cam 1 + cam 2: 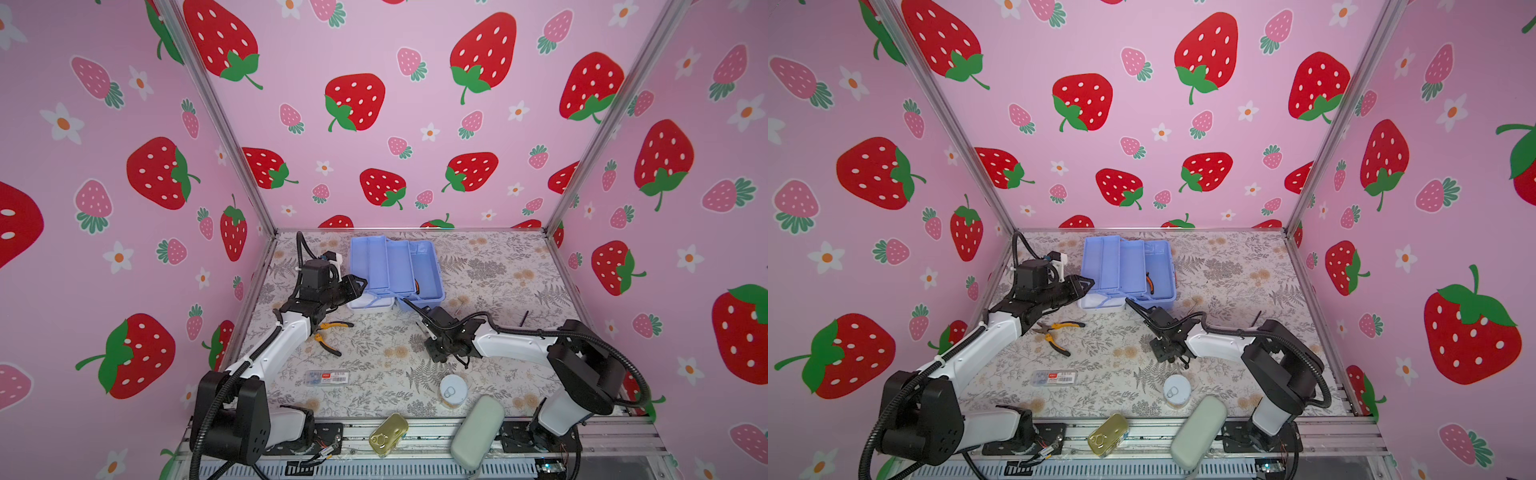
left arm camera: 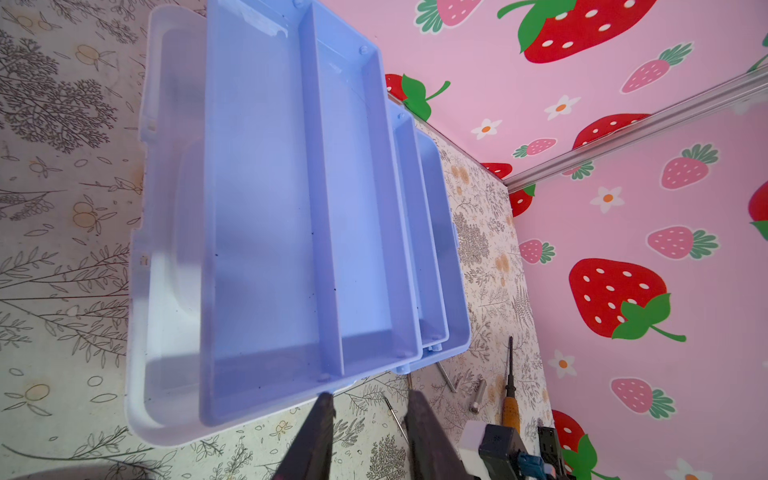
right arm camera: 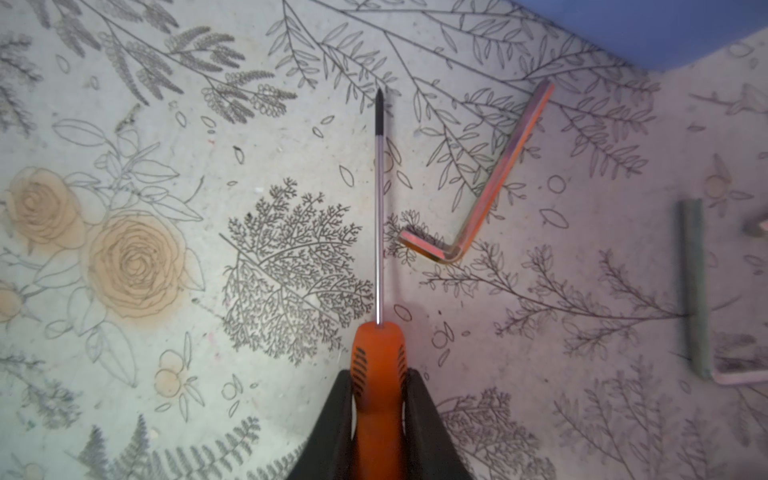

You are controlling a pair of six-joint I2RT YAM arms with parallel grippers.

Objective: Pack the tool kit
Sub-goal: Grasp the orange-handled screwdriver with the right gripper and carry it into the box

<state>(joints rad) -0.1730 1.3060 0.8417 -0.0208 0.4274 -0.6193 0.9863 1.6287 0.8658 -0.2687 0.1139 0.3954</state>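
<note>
My right gripper is to lift the screwdriver next, carry it outward over the middle blue tray (image 1: 400, 266) and let go of the screwdriver's handle inside. That tray is empty and is outward of the gripper.
The tool kit (image 1: 395, 266) (image 1: 1127, 266) stands open at the back of the table, its blue tiered trays (image 2: 291, 208) spread out and its white lid (image 1: 371, 304) lying at the front left. A pair of pliers (image 1: 417, 286) lies in its base. My left gripper (image 1: 360, 285) (image 2: 370, 399) is open beside the kit's front left corner, with nothing between its fingers. Just in front of the kit, my right gripper (image 1: 430, 322) (image 3: 379, 374) is shut on the orange handle of a screwdriver (image 3: 378, 349). The shaft points toward the kit.
A pair of yellow-handled pliers (image 1: 332, 326) (image 1: 327, 344) lies by the left arm. Allen keys (image 3: 490, 195) (image 3: 694, 286), a socket bit (image 2: 478, 395) and another screwdriver (image 2: 509, 399) lie right of the kit. Near the front are a clear case (image 1: 327, 377), a round can (image 1: 453, 390), a gold tin (image 1: 388, 434) and a grey-green case (image 1: 478, 432).
</note>
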